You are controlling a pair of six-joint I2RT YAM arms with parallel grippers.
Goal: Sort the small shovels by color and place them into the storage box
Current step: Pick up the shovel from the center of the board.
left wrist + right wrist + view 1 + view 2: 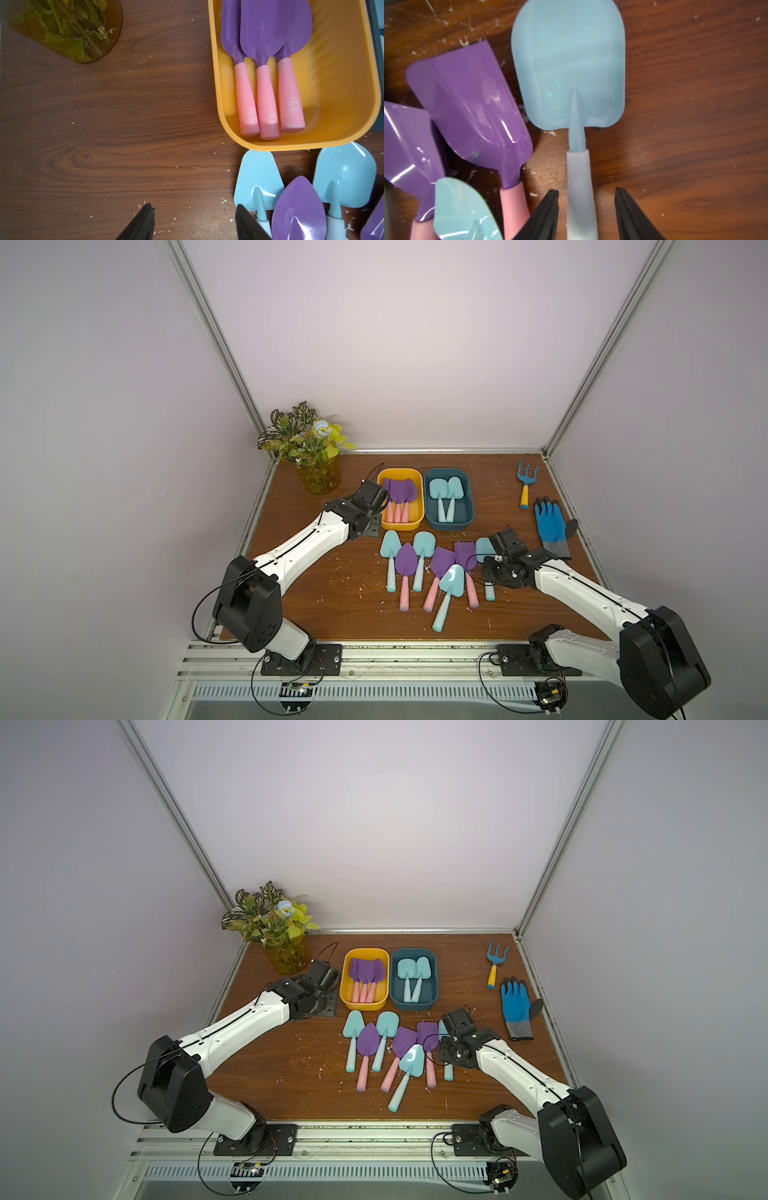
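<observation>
The light-blue shovel's pale handle lies just below my right gripper, lined up between its open fingers, so next I will lower them around it and close.
Three purple small shovels with pink handles lie in the yellow storage box. Two light-blue ones lie in the dark teal box. Several more shovels of both colours lie loose in front of the boxes. My left gripper is open over bare table, left of the yellow box. My right gripper is open, and its fingers straddle the pale handle of the rightmost light-blue shovel, which lies flat on the table. A purple shovel lies right beside it.
A plant in a yellow vase stands at the back left. A blue rake with a yellow handle and a blue glove lie at the right. White crumbs are scattered on the wooden table.
</observation>
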